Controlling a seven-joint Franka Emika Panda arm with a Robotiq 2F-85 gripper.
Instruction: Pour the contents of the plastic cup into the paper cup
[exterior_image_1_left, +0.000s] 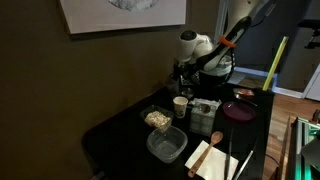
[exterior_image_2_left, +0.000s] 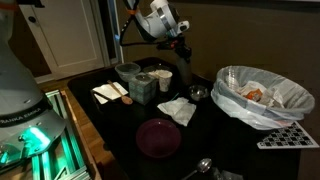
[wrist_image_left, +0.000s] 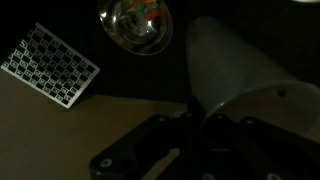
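My gripper is above the tabletop (exterior_image_2_left: 185, 85) beside the paper cup. It needs to turn next, move down onto this spot with the plastic cup and let go of it.
In the wrist view my gripper (wrist_image_left: 190, 130) is shut on the plastic cup (wrist_image_left: 235, 70), a greyish see-through tumbler that reaches away from the jaws toward the upper right. In both exterior views the gripper (exterior_image_1_left: 184, 76) (exterior_image_2_left: 182, 52) is near the paper cup (exterior_image_1_left: 180, 105) (exterior_image_2_left: 165, 77), a small white cup standing upright on the dark table. The plastic cup is visible in the exterior views. The paper cup is out of the wrist view.
A tub of food (exterior_image_1_left: 157, 118) and an empty clear tub (exterior_image_1_left: 167, 145) stand near the paper cup. Also here are a maroon plate (exterior_image_2_left: 158, 137), a napkin with a wooden spoon (exterior_image_1_left: 208, 155), a bag-lined white bin (exterior_image_2_left: 262, 95), a small steel bowl (exterior_image_2_left: 128, 72) and a checkerboard card (wrist_image_left: 50, 65).
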